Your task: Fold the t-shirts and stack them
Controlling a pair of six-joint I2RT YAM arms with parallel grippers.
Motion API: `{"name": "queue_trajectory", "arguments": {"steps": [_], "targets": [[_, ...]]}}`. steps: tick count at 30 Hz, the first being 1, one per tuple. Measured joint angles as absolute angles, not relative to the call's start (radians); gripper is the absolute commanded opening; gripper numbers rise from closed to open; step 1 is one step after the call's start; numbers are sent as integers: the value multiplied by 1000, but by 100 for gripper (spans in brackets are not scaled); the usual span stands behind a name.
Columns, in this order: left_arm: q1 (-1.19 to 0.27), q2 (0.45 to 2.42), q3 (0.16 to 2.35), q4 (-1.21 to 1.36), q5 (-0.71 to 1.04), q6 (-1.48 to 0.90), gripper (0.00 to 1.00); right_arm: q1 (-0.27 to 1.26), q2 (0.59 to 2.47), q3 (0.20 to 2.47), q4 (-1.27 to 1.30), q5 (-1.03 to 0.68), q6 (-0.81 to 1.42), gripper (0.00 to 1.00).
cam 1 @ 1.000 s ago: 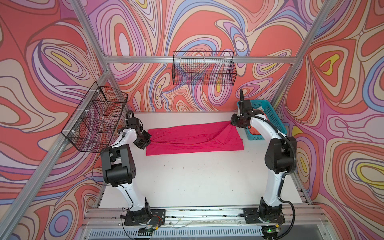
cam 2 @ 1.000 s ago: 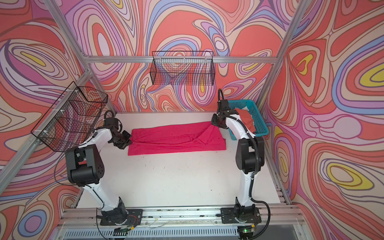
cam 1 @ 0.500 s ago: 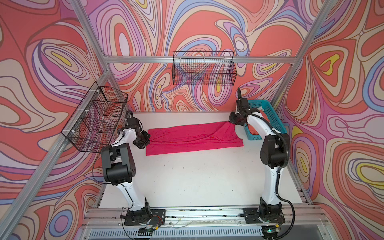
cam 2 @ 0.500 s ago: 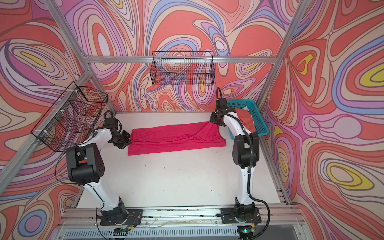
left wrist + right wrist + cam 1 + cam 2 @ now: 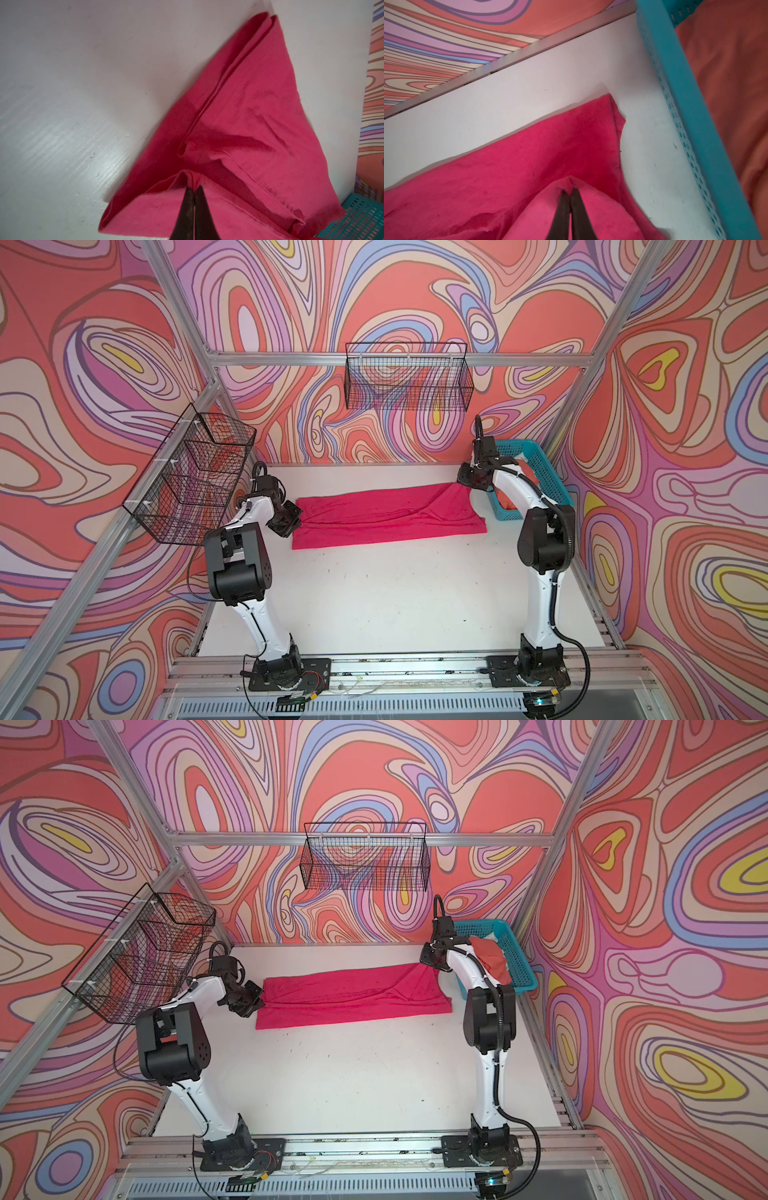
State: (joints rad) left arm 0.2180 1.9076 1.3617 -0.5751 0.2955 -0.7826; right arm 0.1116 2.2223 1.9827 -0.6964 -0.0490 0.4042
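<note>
The piece of cloth between the folded flaps is just below my left gripper's fingers, so next I should move that gripper down onto it and release the pinched end of the t-shirt.
A magenta-pink t-shirt (image 5: 386,516) (image 5: 353,996) lies as a long folded band across the back of the white table in both top views. My left gripper (image 5: 291,522) (image 5: 194,188) is shut on the shirt's left end, a pinch of cloth (image 5: 187,176) bunched at its tips. Just in front of the far right corner my right gripper (image 5: 467,483) (image 5: 570,190) is shut on the same shirt (image 5: 529,166), holding up a fold of cloth. An orange-coral t-shirt (image 5: 492,959) (image 5: 726,83) lies in the teal basket.
The teal lattice basket (image 5: 540,464) (image 5: 515,957) (image 5: 679,83) stands at the back right, close beside my right gripper. Black wire baskets hang on the back wall (image 5: 409,381) and the left frame (image 5: 191,481). The back wall runs just behind the shirt.
My right gripper has moved the shirt's right corner only slightly, leaving the shirt in a band about as wide as before. The left gripper has barely moved.
</note>
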Motion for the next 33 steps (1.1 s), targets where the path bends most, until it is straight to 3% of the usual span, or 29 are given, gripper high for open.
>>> {"name": "queue_trajectory", "arguments": {"steps": [5, 7, 9, 12, 15, 23, 27, 33], "targets": [[218, 1934, 1362, -570, 295, -783, 0, 112, 2279, 2010, -686, -54, 405, 0], [218, 1945, 1362, -569, 295, -783, 0, 112, 2304, 2016, -684, -60, 405, 22], [218, 1951, 1362, -569, 294, -783, 14, 112, 2328, 2026, -683, -67, 410, 40], [218, 1951, 1362, -567, 284, -782, 32, 112, 2346, 2029, -674, -72, 412, 52], [218, 1951, 1362, -566, 263, -780, 49, 112, 2339, 2022, -646, -72, 408, 55], [216, 1886, 1362, -569, 192, -776, 76, 141, 2200, 1797, -597, -129, 423, 66], [203, 1812, 1362, -576, 147, -766, 83, 190, 2111, 1635, -566, -180, 458, 68], [170, 1746, 1361, -579, 122, -755, 84, 250, 2094, 1544, -529, -228, 505, 68]]}}
